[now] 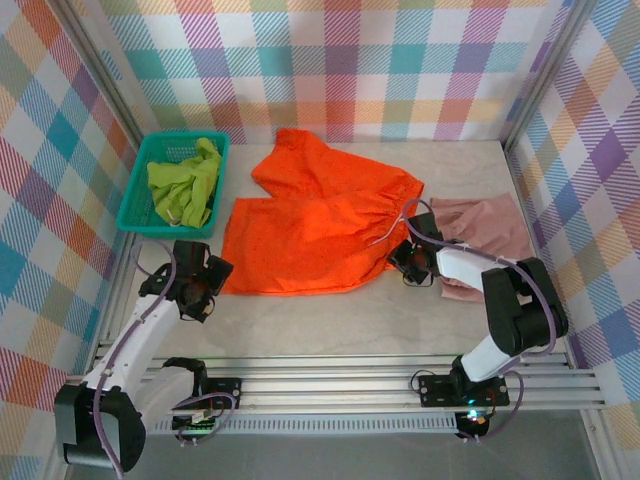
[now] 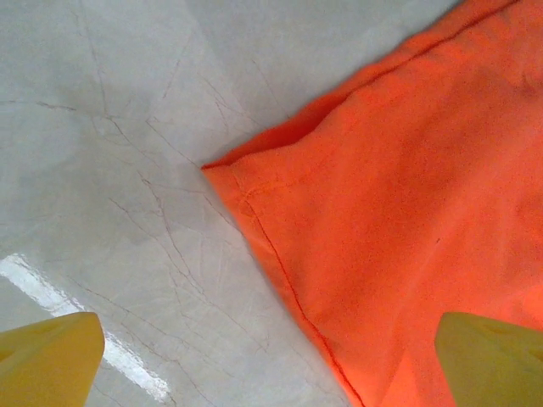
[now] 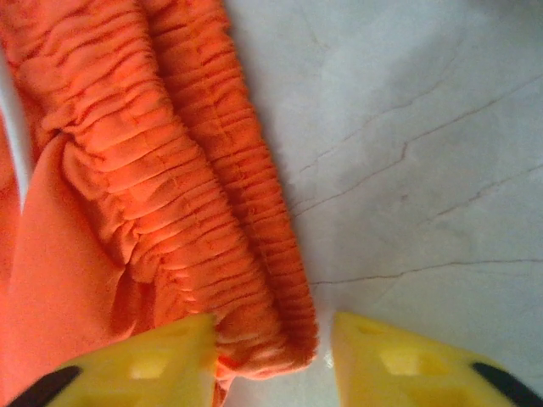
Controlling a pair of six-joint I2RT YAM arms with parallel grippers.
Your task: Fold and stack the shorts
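Note:
The fingers of the robot's open left gripper are still above the cloth, so the gripper needs to go down onto the near leg hem corner [image 1: 226, 290] of the orange shorts [image 1: 318, 222] below it.
The bright orange shorts [image 1: 318, 222] lie spread flat mid-table. My left gripper [image 1: 197, 287] hovers open at their lower-left leg corner [image 2: 222, 167]; its yellow fingertips [image 2: 51, 356] straddle the hem, touching nothing. My right gripper [image 1: 410, 262] is open at the shorts' right end, its yellow fingers [image 3: 399, 356] either side of the gathered elastic waist [image 3: 254, 254], not closed on it. The dusty pink shorts [image 1: 480, 232] lie at the right, partly under the right arm. The lime green shorts [image 1: 186, 184] sit bunched in the teal basket [image 1: 140, 220].
The teal mesh basket stands at the back left by the checked wall. Aluminium rails [image 1: 330, 385] run along the near edge. Bare grey table [image 1: 330, 320] lies between the orange shorts and the rails.

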